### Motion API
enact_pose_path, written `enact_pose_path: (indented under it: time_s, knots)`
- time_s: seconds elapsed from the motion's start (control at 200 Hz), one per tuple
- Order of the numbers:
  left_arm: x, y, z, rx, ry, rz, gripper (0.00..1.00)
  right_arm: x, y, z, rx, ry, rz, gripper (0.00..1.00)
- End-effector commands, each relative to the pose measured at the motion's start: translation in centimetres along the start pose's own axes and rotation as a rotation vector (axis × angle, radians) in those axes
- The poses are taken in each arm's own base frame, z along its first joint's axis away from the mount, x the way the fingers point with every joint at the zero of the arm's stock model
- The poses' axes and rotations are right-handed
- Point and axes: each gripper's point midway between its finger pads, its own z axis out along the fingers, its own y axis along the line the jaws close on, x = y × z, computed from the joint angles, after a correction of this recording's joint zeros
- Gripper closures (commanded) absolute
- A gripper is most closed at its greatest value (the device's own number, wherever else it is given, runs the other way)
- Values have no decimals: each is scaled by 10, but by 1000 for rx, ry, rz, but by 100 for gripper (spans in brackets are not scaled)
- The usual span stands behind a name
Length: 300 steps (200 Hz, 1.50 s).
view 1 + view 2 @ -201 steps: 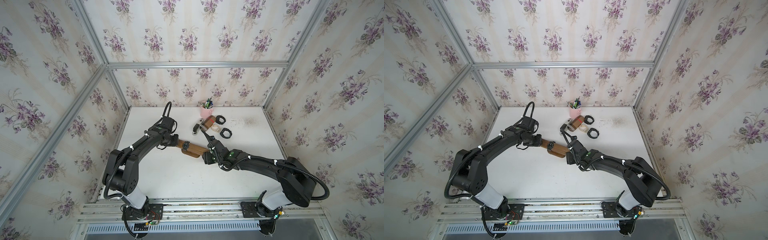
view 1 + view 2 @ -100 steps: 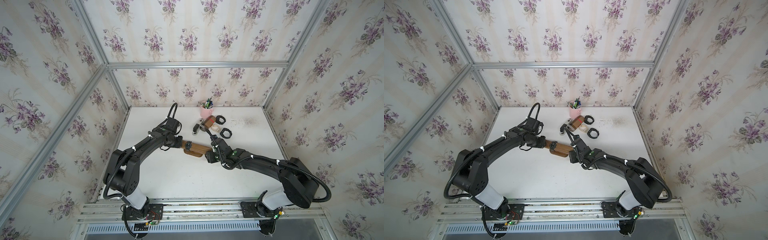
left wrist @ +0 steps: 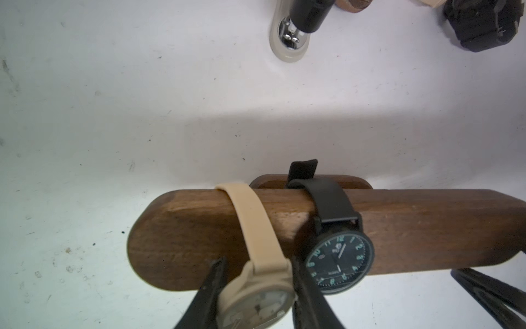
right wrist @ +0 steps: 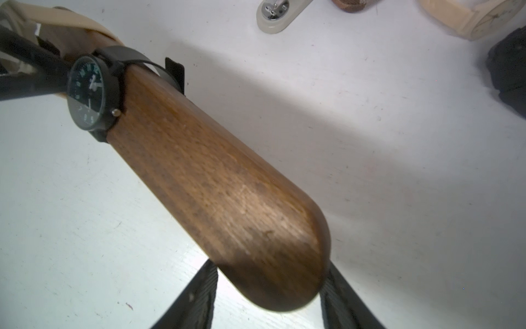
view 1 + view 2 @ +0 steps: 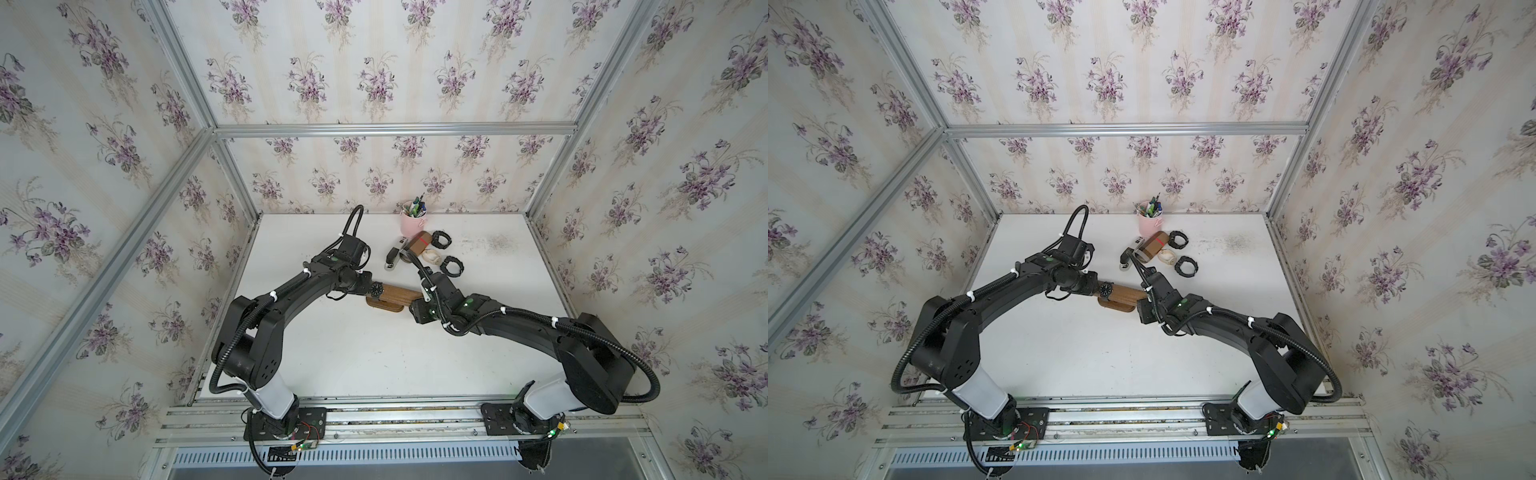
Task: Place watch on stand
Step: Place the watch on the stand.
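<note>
My left gripper next brings the face of the beige watch up onto the bar beside the black watch and then releases the beige watch, its band looped over the bar.
The stand [image 3: 427, 233] is a dark-brown wooden bar on an oval base, mid-table in both top views [image 5: 397, 293] [image 5: 1125, 293]. A black watch [image 3: 340, 262] [image 4: 89, 91] is strapped round the bar. My left gripper [image 3: 257, 265] is shut on a beige watch [image 3: 256, 302], whose band [image 3: 253, 222] loops over the bar's left end beside the black one. My right gripper [image 4: 270, 269] has one finger on each side of the bar's right end [image 4: 222, 193], and both touch the wood.
At the back stand a pink cup of pens [image 5: 412, 222], a tan plaid cylinder [image 5: 419, 245], two loose black watches [image 5: 441, 240] [image 5: 451, 266], another beige watch [image 5: 432, 257] and a black-handled item on an oval base [image 5: 392, 257].
My left gripper has moved right along the bar with the beige watch. The right gripper's jaws have narrowed onto the bar's right end. The stand has shifted slightly right.
</note>
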Motion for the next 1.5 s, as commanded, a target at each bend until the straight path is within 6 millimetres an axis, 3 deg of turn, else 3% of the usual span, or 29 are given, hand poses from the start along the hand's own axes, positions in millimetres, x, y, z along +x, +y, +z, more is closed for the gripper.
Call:
enact_pose_path:
  time_s: [0.0, 0.14, 0.395, 0.814, 1.299, 1.494]
  knots:
    - [1, -2, 1, 9, 0, -8, 69, -10, 2, -1, -12, -34, -2, 43]
    - [-1, -2, -4, 8, -22, -7, 58, -10, -1, -1, -7, -36, 0, 43]
    - [-3, 0, -6, -5, -30, 7, 49, -11, 1, -6, -26, -50, 9, 48]
    - [-12, -4, -2, 11, -32, -4, 67, -7, -2, -3, -10, -39, 0, 52]
    - [-26, -10, 10, 31, -13, 33, 70, -7, -4, -4, 4, -37, -8, 55]
    - [-31, -16, 5, 60, -34, 30, 69, -7, -5, -3, 7, -37, -13, 55]
